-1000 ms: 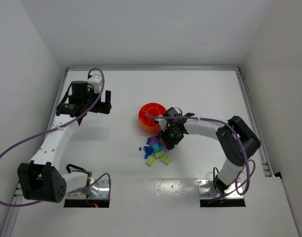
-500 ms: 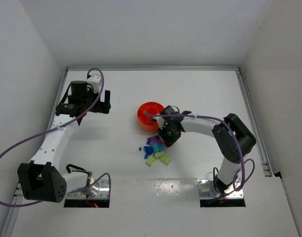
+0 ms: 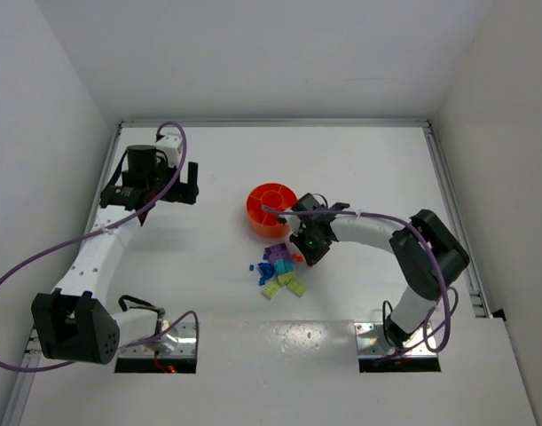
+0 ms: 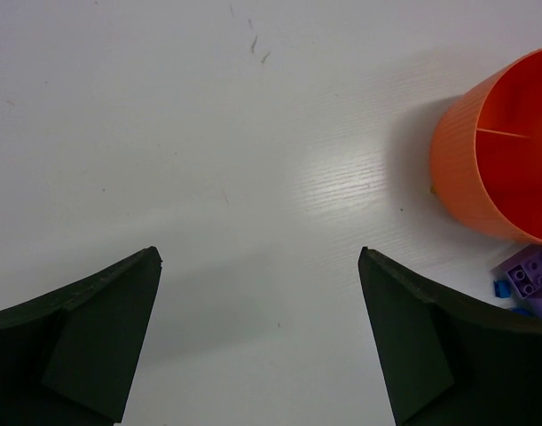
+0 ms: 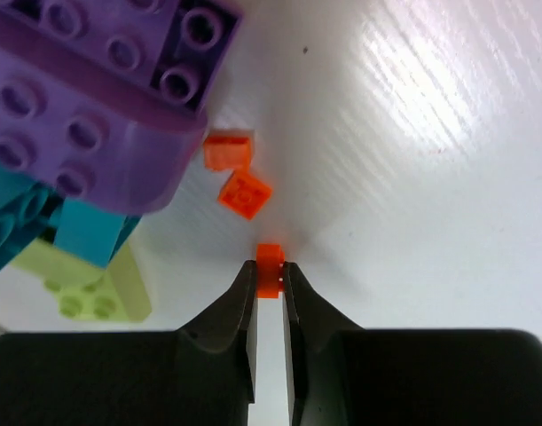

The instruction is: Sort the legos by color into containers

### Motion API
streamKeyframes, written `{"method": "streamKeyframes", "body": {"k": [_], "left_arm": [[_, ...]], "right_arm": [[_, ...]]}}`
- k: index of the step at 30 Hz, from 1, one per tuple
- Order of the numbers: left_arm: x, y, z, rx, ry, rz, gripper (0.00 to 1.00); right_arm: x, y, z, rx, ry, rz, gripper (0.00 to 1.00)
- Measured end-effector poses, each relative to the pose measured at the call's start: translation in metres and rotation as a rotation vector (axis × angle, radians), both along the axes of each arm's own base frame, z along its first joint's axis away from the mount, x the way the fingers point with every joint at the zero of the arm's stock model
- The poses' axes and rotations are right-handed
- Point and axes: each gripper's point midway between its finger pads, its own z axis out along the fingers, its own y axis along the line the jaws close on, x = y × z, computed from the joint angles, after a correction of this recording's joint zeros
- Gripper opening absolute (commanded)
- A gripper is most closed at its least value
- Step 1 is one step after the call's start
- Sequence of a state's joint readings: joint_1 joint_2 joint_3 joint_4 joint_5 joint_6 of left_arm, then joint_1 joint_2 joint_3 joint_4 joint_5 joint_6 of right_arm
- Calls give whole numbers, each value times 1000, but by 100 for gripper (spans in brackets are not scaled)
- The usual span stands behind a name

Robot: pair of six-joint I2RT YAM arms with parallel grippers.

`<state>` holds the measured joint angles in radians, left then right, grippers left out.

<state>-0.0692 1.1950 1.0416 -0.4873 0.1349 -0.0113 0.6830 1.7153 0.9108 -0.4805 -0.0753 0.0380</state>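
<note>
The orange bowl's middle is outward and to my gripper's left in the top view. My right gripper should next lift outward over it to release the lego.
The round orange bowl with divided sections stands mid-table; its side shows in the left wrist view. The lego pile of purple, teal, blue and yellow-green bricks lies just in front of it. My right gripper is shut on a small orange lego, right at the table surface beside the pile. Two more small orange legos lie next to a big purple brick. My left gripper hangs open and empty over bare table far left of the bowl.
A teal brick and a yellow-green brick lie left of my right fingers. A purple brick and a blue piece show beside the bowl. White walls and rails enclose the table.
My right gripper shifted slightly along the pile's right side, to the right of the bowl too. The left arm has not moved.
</note>
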Motion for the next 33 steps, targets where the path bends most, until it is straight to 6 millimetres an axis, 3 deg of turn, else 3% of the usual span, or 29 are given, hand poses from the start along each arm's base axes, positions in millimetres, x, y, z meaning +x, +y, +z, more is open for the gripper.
{"method": "streamKeyframes", "body": {"k": [3, 7, 13, 17, 22, 28, 33], "left_arm": [[0, 0, 0, 0, 0, 0, 100], [0, -1, 0, -2, -1, -2, 100], [0, -3, 1, -9, -3, -12, 100], [0, -4, 1, -15, -3, -19, 100], [0, -5, 1, -19, -3, -23, 100], [1, -6, 6, -29, -23, -21, 100], [3, -7, 8, -36, -30, -20, 100]], "right_arm": [[-4, 0, 11, 16, 1, 14, 6], [3, 14, 47, 105, -49, 32, 6], [52, 61, 130, 277, -228, 51, 6], [93, 93, 163, 339, -310, 47, 6], [121, 113, 159, 337, -321, 33, 6], [129, 111, 134, 280, -282, 8, 6], [136, 109, 130, 259, -290, -6, 8]]}}
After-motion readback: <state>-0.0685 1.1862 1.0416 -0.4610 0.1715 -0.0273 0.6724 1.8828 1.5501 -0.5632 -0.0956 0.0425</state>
